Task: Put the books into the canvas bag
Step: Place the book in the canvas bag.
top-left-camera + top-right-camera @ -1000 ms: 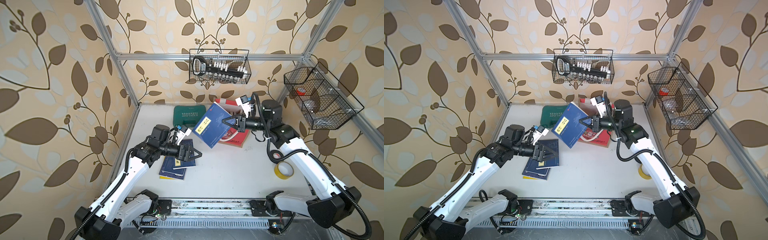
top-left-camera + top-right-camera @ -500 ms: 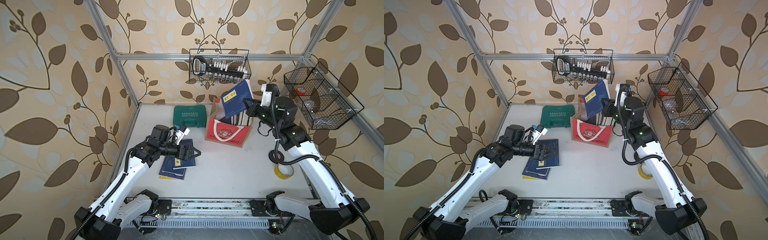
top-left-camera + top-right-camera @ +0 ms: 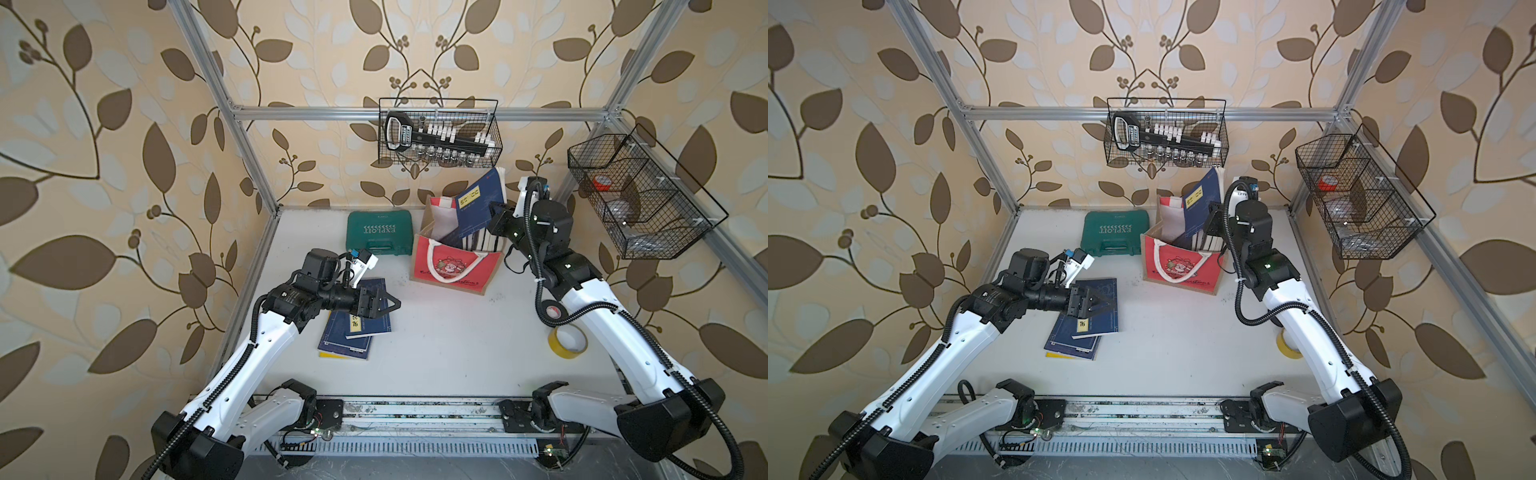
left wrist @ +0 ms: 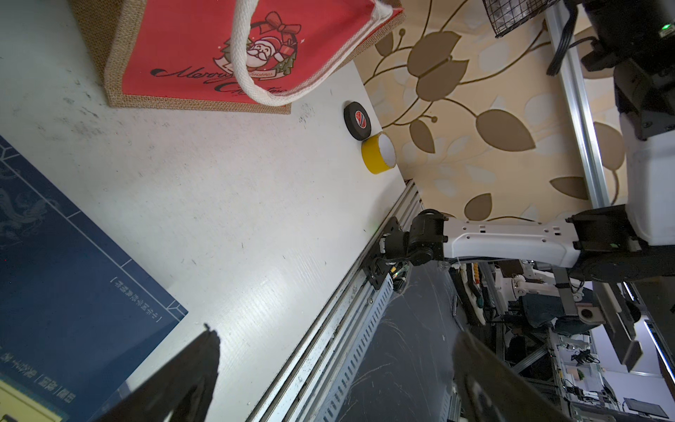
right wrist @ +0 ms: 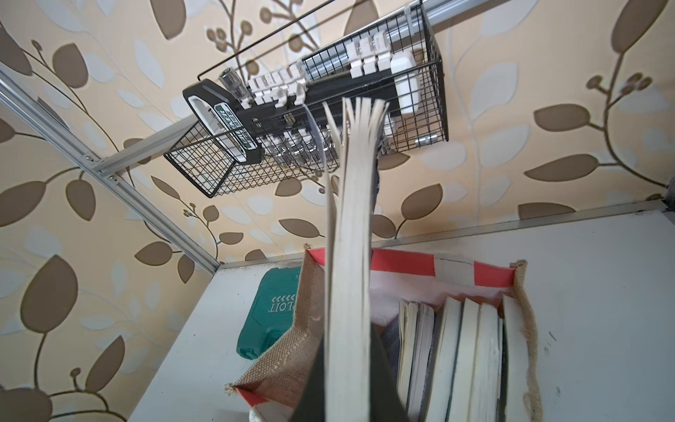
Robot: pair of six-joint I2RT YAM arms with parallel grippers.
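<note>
The bag's end by the green case is empty. My right gripper will next lower the navy book into the open space beside the standing books and let go.
The canvas bag (image 3: 455, 266) (image 3: 1179, 266) (image 4: 219, 54) stands upright at the back of the table, red panel forward, rope handle hanging down. Several books (image 5: 460, 347) (image 3: 478, 241) stand on edge inside it. My right gripper (image 3: 496, 212) (image 3: 1212, 216) (image 5: 349, 365) is shut on a navy book (image 3: 478, 203) (image 3: 1200, 203) (image 5: 350, 255), held upright with its lower part inside the bag's mouth. A small stack of navy books (image 3: 357, 324) (image 3: 1088, 324) (image 4: 73, 274) lies at the left. My left gripper (image 3: 388, 306) (image 3: 1100, 305) (image 4: 334, 334) hovers open just over that stack, holding nothing.
A green tool case (image 3: 380, 230) (image 3: 1115, 232) (image 5: 270, 318) lies left of the bag. A black tape roll (image 3: 552, 311) (image 4: 357, 120) and a yellow one (image 3: 567, 340) (image 3: 1287, 345) (image 4: 378, 153) sit by the right arm. Wire baskets (image 3: 440, 137) (image 3: 636, 195) hang on the back and right walls.
My right gripper carried the navy book from over the table's middle back to the bag, turned it upright and lowered it into the mouth. The left arm has not moved.
</note>
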